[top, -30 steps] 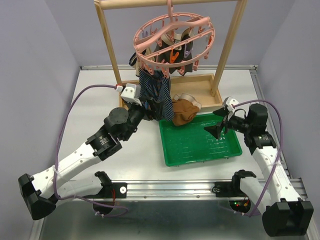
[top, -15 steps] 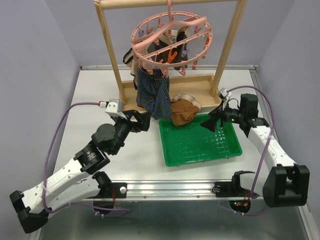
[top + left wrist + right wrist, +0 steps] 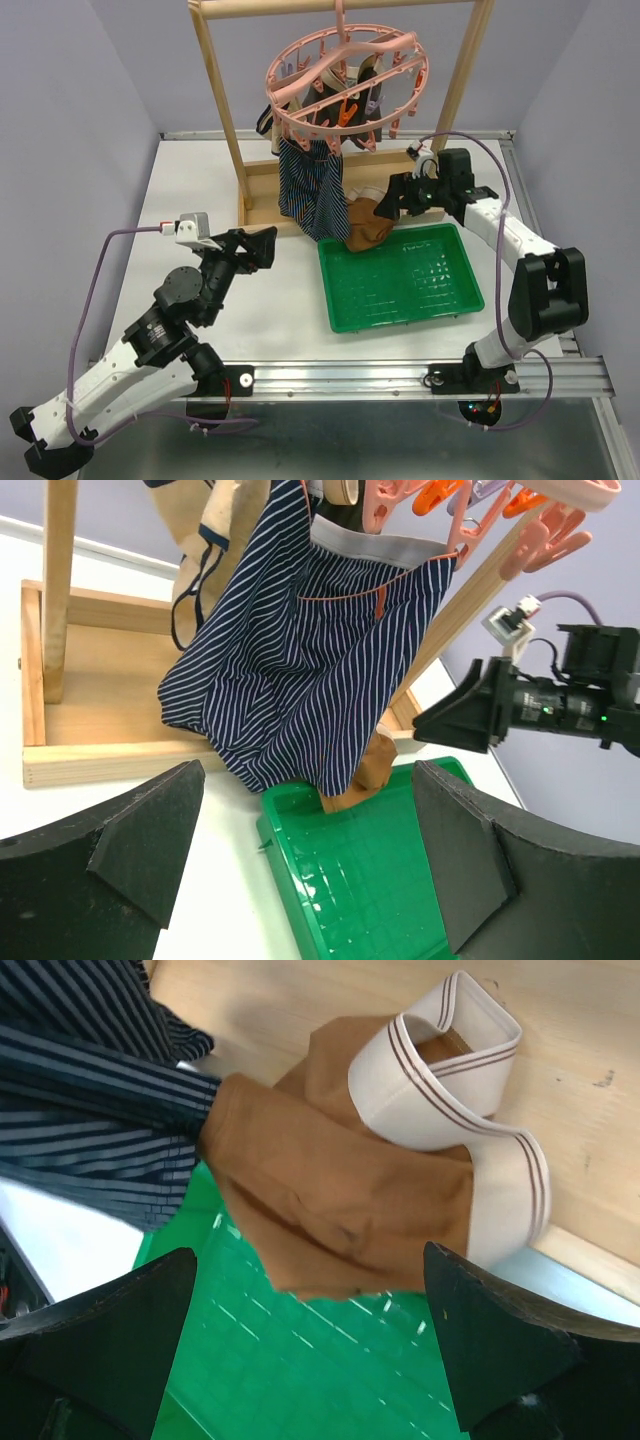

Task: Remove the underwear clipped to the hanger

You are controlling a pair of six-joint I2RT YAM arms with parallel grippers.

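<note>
The robot's right gripper needs to go down and shift toward the navy underwear (image 3: 310,190), onto the brown underwear next to the beige waistband.
The pink hanger ring (image 3: 345,85) hangs from the wooden frame with its clips dangling. Navy striped underwear (image 3: 310,190) hangs clipped from it and also shows in the left wrist view (image 3: 310,660). Dark and beige underwear (image 3: 365,95) hang behind it. Brown underwear with a beige waistband (image 3: 367,222) lies over the frame's base and the tray edge. My left gripper (image 3: 262,245) is open and empty, left of and apart from the navy underwear. My right gripper (image 3: 392,197) is open just right of the brown underwear (image 3: 340,1210), its jaws on either side and not closed on it.
A green tray (image 3: 400,280) lies on the white table in front of the frame. The tall wooden frame (image 3: 218,90) stands on a flat wooden base (image 3: 400,175) at the back. Grey walls enclose the table on three sides.
My left arm has pulled back down and left, away from the navy underwear. My right arm has moved up and left from over the tray to the brown underwear. The hanger swayed slightly.
</note>
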